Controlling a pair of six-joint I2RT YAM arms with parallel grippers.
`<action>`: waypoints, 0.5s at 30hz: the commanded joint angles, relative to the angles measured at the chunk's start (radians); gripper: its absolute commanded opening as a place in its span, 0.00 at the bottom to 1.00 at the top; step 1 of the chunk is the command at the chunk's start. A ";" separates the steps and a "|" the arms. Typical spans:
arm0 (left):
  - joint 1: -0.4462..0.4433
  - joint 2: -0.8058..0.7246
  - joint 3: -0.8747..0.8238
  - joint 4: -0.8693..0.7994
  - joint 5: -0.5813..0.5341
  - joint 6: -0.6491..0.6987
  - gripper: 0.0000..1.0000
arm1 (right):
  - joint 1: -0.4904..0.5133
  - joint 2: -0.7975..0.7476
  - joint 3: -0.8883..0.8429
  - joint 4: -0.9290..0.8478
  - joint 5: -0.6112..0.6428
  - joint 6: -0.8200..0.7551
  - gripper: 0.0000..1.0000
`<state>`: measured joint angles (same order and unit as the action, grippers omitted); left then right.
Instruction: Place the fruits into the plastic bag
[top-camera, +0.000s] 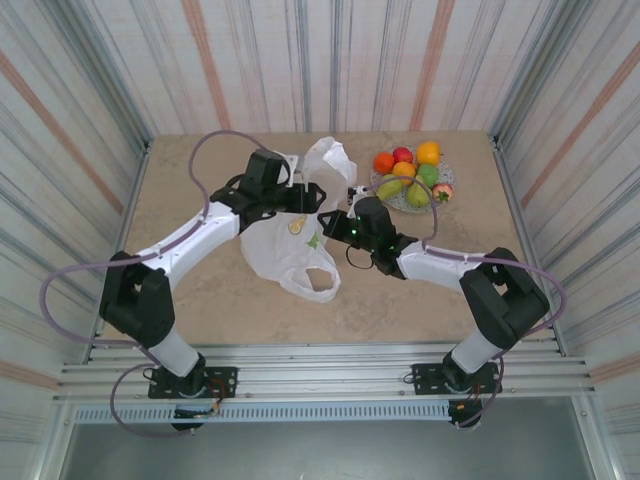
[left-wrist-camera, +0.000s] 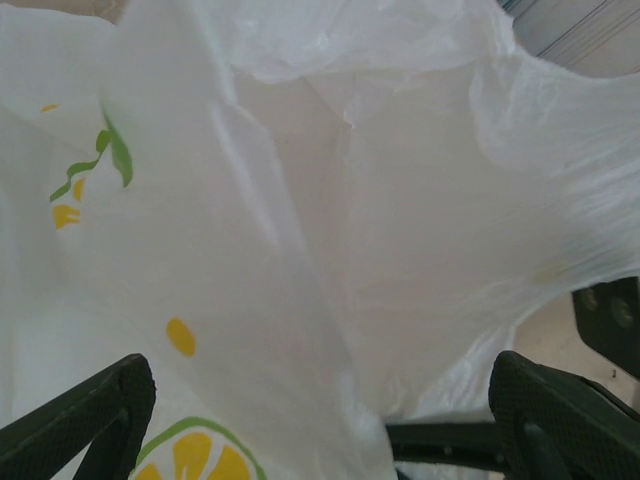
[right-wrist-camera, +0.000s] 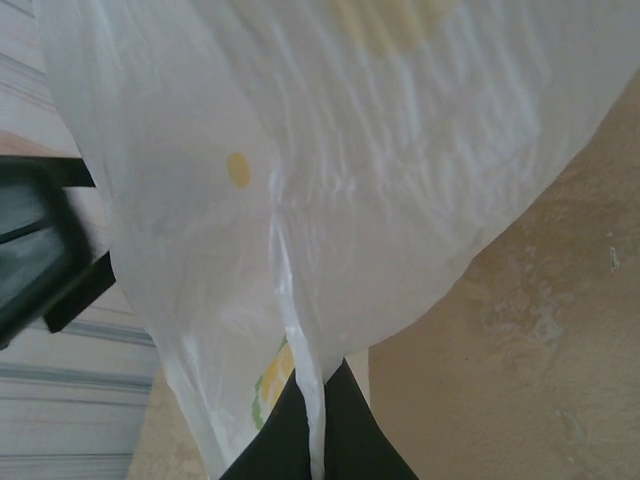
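Note:
My right gripper will next move toward the bare tabletop, which is beyond it from my left gripper, and let go of the fold of the bag. The bag's top is bunched.
The white plastic bag (top-camera: 288, 243) with lemon prints lies crumpled mid-table, its top lifted between my two grippers. My right gripper (top-camera: 336, 223) is shut on a thin pleat of the bag's film (right-wrist-camera: 300, 330), which runs down between the closed black fingers (right-wrist-camera: 370, 440). My left gripper (top-camera: 300, 196) stands open at the bag's far side, its fingers (left-wrist-camera: 90, 415) wide apart with the loose bag wall (left-wrist-camera: 330, 230) between them. The fruits (top-camera: 410, 172) sit heaped at the back right: orange balls, a red apple (top-camera: 403, 155), green pears (top-camera: 390, 188) and a small red-pink piece (top-camera: 442, 191).
The fruits rest on a round grey speckled plate (top-camera: 404, 207) near the far right corner. Striped walls close in the beige table (top-camera: 200, 290) on three sides. A dark part of the left arm (right-wrist-camera: 40, 250) sits close to the right gripper.

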<state>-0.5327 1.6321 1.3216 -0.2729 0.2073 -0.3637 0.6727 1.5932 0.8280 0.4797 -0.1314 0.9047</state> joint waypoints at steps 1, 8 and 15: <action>-0.007 0.055 0.084 -0.098 -0.079 0.037 0.88 | -0.005 -0.037 -0.015 0.013 0.007 -0.034 0.00; -0.029 0.093 0.075 -0.230 -0.180 0.067 0.85 | 0.000 -0.091 -0.014 -0.044 0.116 -0.058 0.00; -0.023 0.079 0.110 -0.278 -0.269 0.122 0.53 | 0.041 -0.096 -0.001 -0.098 0.207 -0.094 0.00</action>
<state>-0.5583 1.7355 1.4044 -0.5053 -0.0051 -0.2768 0.6971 1.5162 0.8196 0.4461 0.0032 0.8562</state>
